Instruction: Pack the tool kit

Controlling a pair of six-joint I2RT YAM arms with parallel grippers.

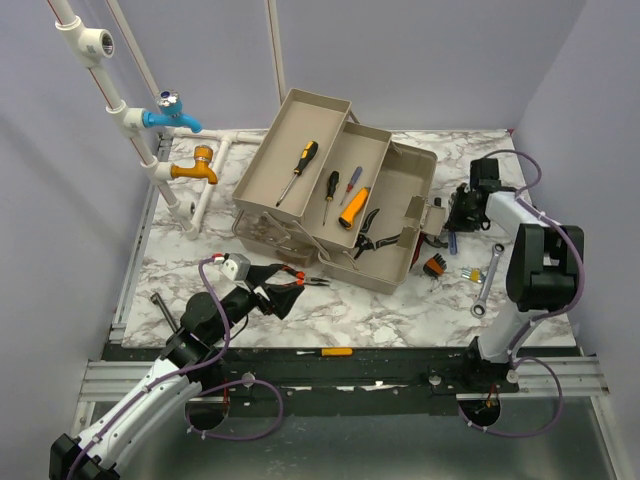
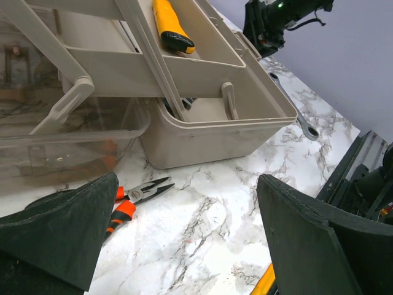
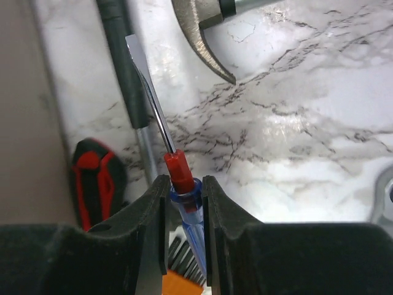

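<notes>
The screwdriver goes with my right gripper up and to the left in the top view over the top tray's outer strip (image 1: 264,170) next. The strip is bare enough to release the screwdriver there.
The beige toolbox (image 1: 385,280) stands open mid-table, its fold-out trays holding several screwdrivers (image 1: 300,165) and its main compartment black pliers (image 1: 368,230). My right gripper (image 1: 455,215) is just right of the box, low over the marble. In the right wrist view it (image 3: 184,184) is shut on a blue-handled screwdriver (image 3: 178,167) with a red collar, blade pointing away. My left gripper (image 1: 275,297) hovers in front of the box, open and empty (image 2: 184,239). Orange-handled pliers (image 2: 138,195) lie beside its left finger, on the marble (image 1: 300,281).
A wrench (image 1: 487,280), small bits (image 1: 470,273) and a hex key set in an orange holder (image 1: 435,265) lie right of the box. A hammer claw (image 3: 206,43) and a red-black handle (image 3: 98,178) sit near the right gripper. White pipes with taps (image 1: 180,120) stand far left. A yellow screwdriver (image 1: 335,352) rests on the front rail.
</notes>
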